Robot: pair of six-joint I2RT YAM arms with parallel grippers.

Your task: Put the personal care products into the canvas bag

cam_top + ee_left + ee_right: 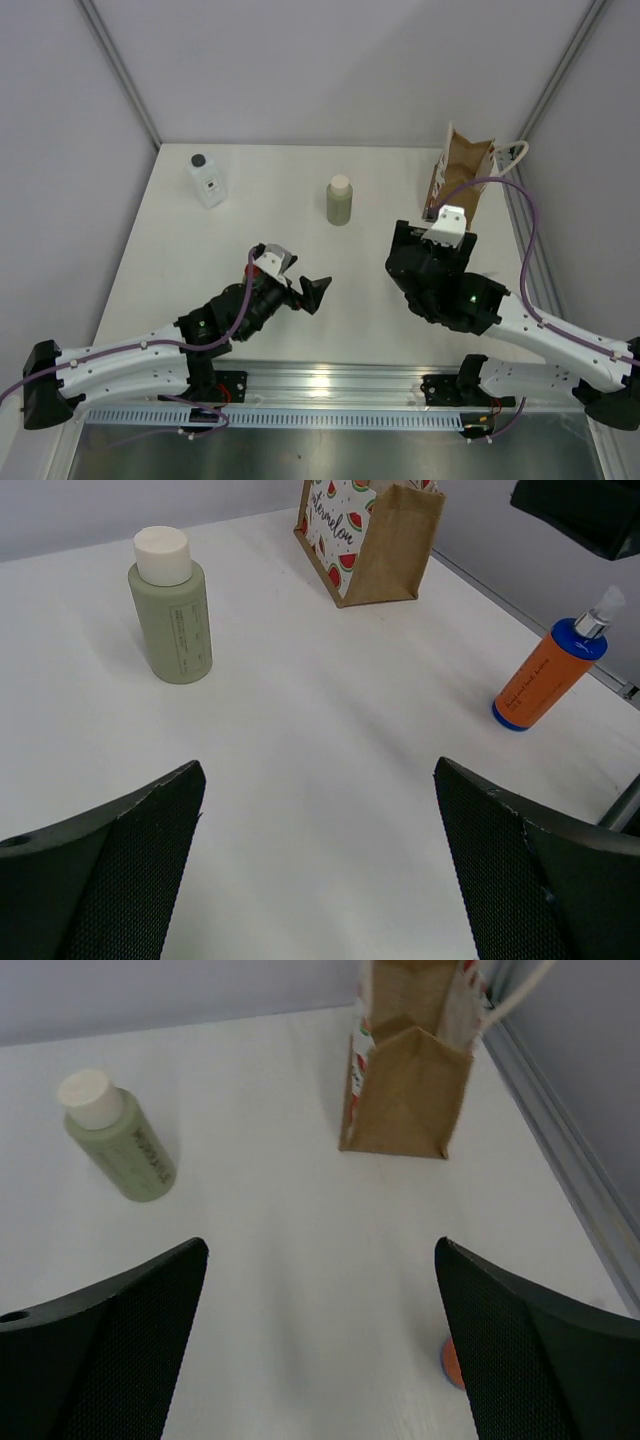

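My right gripper shifts to the right in its wrist view next and descends around the blue cap of the orange bottle (pixel 540 675).
The canvas bag (pixel 462 170) stands upright at the far right, its watermelon-print side showing in the left wrist view (pixel 375 540) and its tan end in the right wrist view (pixel 405 1080). An olive-green bottle (pixel 340 200) (pixel 170 610) (pixel 118 1140) stands mid-table. Far left stands a clear square bottle (pixel 206 180) with a black cap. The orange bottle (pixel 540 675) with a blue cap stands near the right arm; only its base (pixel 452 1360) peeks past my right finger. My left gripper (pixel 305 275) (pixel 320 770) and right gripper (pixel 432 240) (pixel 320 1250) hang open, holding nothing.
The white table (pixel 250 230) is walled by grey panels on three sides. A metal rail (pixel 560 1160) runs along its right edge beside the bag. A slotted aluminium rail (pixel 330 380) carries both arm bases at the near edge. A purple cable (pixel 500 190) loops over the right arm.
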